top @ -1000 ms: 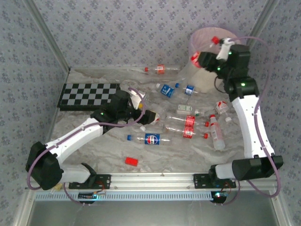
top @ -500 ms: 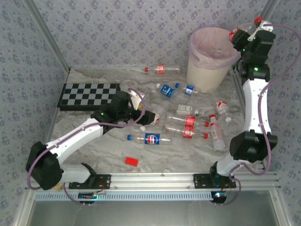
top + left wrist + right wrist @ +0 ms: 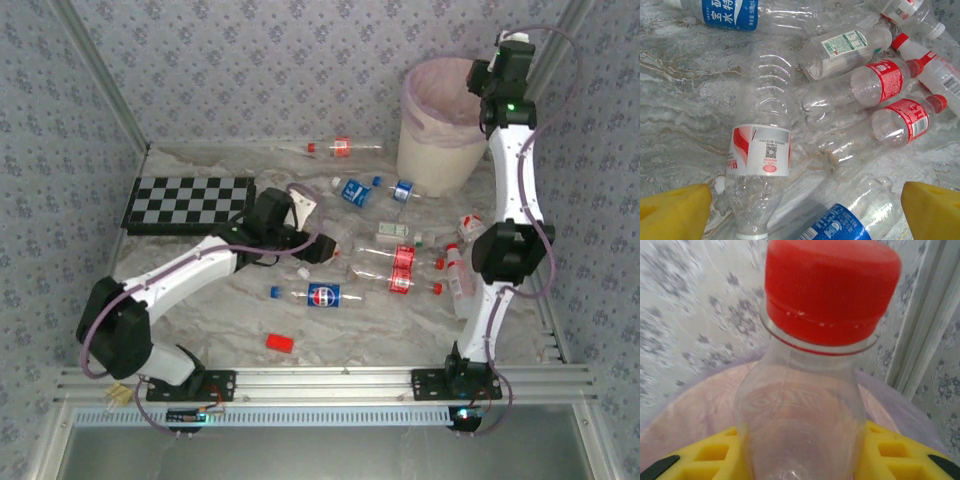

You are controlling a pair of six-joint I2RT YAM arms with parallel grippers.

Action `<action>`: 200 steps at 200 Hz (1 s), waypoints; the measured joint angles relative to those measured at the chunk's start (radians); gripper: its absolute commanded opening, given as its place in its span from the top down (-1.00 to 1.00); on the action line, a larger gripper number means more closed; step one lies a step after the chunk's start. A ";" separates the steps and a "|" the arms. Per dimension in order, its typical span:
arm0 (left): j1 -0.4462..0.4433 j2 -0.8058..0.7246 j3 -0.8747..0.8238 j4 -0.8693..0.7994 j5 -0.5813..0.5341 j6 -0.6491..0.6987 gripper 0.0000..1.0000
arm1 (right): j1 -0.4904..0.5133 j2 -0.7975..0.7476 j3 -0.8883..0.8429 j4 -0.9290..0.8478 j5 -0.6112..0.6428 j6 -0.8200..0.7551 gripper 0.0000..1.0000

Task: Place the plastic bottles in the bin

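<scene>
My right gripper shifts farther over the bin's opening (image 3: 442,92) next and releases the clear plastic bottle there, since the fingers barely reach past the bin's rim.
My right gripper (image 3: 488,78) is raised over the right rim of the cream bin (image 3: 436,165) with its pink liner (image 3: 695,410). It is shut on a clear plastic bottle (image 3: 802,395) with a red cap (image 3: 832,285), pressed between the yellow pads (image 3: 705,460). My left gripper (image 3: 318,247) hangs low over the pile of plastic bottles on the table. Its yellow fingertips (image 3: 672,212) stand wide open, and a red-and-white-labelled bottle (image 3: 760,150) and a blue-labelled one (image 3: 837,225) lie between them. More bottles (image 3: 400,270) lie to the right, and a blue-labelled one (image 3: 322,295) lies nearer.
A checkerboard (image 3: 190,200) lies at the back left. A small red block (image 3: 280,343) sits near the front rail (image 3: 330,380). Bottles also lie by the back wall (image 3: 340,148), beside the bin's foot (image 3: 402,190) and at the right (image 3: 460,280). Patterned walls close in three sides.
The right arm has swung from in front of the bin to its right rim, carrying the red-capped bottle high. The left arm has shifted a little to the right over the pile.
</scene>
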 measured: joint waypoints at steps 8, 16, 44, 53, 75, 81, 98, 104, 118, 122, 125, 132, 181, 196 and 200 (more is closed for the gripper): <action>0.000 0.010 0.010 -0.005 0.000 0.001 -0.95 | 0.000 0.049 0.055 -0.041 0.000 -0.006 0.20; -0.002 0.016 0.014 -0.008 -0.003 0.003 -0.95 | -0.001 0.086 0.094 -0.076 0.000 -0.012 0.20; -0.007 0.018 0.015 -0.034 -0.011 0.012 -0.95 | -0.002 0.159 0.134 -0.163 -0.001 -0.028 0.16; -0.007 0.018 0.015 -0.041 -0.015 0.015 -0.95 | -0.002 0.171 0.136 -0.179 -0.001 -0.032 0.11; -0.007 0.018 0.015 -0.064 -0.023 0.029 -0.95 | -0.002 0.201 0.162 -0.205 -0.001 -0.047 -0.21; -0.007 0.018 0.014 -0.072 -0.027 0.033 -0.95 | -0.002 0.206 0.169 -0.206 -0.004 -0.053 -0.37; -0.009 0.018 0.014 -0.091 -0.037 0.046 -0.96 | -0.002 0.208 0.179 -0.214 -0.005 -0.055 -0.63; -0.010 0.018 0.014 -0.100 -0.041 0.049 -0.96 | -0.002 0.208 0.181 -0.214 -0.008 -0.060 -0.71; -0.011 0.018 0.014 -0.116 -0.045 0.057 -0.96 | -0.001 0.208 0.192 -0.219 -0.012 -0.060 -0.88; -0.011 0.018 0.014 -0.120 -0.048 0.061 -0.96 | -0.001 0.208 0.197 -0.222 -0.012 -0.066 -0.92; -0.011 0.018 0.014 -0.122 -0.049 0.061 -0.96 | 0.000 0.208 0.201 -0.225 -0.012 -0.061 -0.95; -0.012 0.018 0.013 -0.129 -0.053 0.065 -0.96 | 0.000 0.208 0.214 -0.233 -0.011 -0.063 -1.00; -0.013 0.016 0.000 -0.139 -0.064 0.088 -0.97 | 0.000 0.172 0.255 -0.261 0.000 -0.087 -1.00; -0.013 0.016 0.000 -0.140 -0.064 0.096 -0.97 | 0.003 0.131 0.253 -0.271 0.005 -0.091 -1.00; -0.013 0.018 0.000 -0.139 -0.067 0.099 -0.97 | 0.004 0.117 0.251 -0.274 0.005 -0.091 -0.99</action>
